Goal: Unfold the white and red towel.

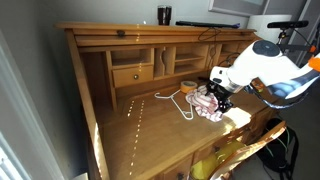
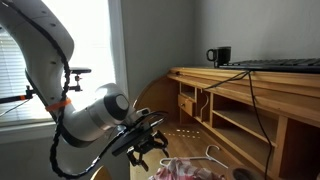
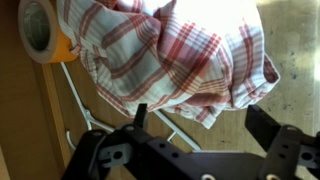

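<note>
I will lower my open gripper next onto the towel's pointed corner (image 3: 207,120) beside the hanger wire, as it lies below, between my gripper's fingers in the wrist view.
The white and red towel (image 3: 175,55) lies bunched and wrinkled on the wooden desk; it fills the upper part of the wrist view. It also shows in both exterior views (image 1: 210,105) (image 2: 185,170). My gripper (image 3: 200,125) is open and empty, its fingers just clear of the towel's near edge. In the exterior views the gripper (image 1: 219,98) (image 2: 150,148) hovers right over the towel.
A white wire hanger (image 1: 172,100) lies on the desk beside the towel and runs under it (image 3: 95,115). A tape roll (image 3: 42,28) sits near the towel. A black mug (image 2: 221,56) stands on the desk's top shelf. Cubbies and a drawer (image 1: 133,74) line the back.
</note>
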Motion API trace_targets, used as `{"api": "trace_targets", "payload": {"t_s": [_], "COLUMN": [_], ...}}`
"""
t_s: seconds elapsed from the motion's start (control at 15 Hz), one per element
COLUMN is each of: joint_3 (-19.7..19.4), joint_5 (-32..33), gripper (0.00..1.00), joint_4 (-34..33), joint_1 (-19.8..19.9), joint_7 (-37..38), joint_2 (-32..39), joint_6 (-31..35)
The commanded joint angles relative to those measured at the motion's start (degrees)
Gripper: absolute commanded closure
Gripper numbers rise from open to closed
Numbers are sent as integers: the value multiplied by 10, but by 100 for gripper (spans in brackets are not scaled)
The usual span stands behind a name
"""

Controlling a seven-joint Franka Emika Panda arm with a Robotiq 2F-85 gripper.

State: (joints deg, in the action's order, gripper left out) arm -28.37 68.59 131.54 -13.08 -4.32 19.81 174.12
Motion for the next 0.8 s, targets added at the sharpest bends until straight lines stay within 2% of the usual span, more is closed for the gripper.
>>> {"api": "trace_targets", "payload": {"t_s": [0.0,0.07,0.13,0.4,0.47,0.6,0.67,0.73], "joint_3": [-1,-1,3,42,102,139,152,139], "joint_5": [1,2,-19,-125,-125,-149,-148,-148], "gripper": [0,0,0,0,0,0,0,0], "joint_4": [-1,-2,-2,-2,-6,-9,-12,-12], "joint_1": [0,0,17,63,122,146,154,133], "joint_7": [0,0,-13,-70,-79,-111,-122,-132], "joint_2": [0,0,4,7,1,3,2,-1], "joint_6": [0,0,12,-13,-28,-45,-55,-67]}}
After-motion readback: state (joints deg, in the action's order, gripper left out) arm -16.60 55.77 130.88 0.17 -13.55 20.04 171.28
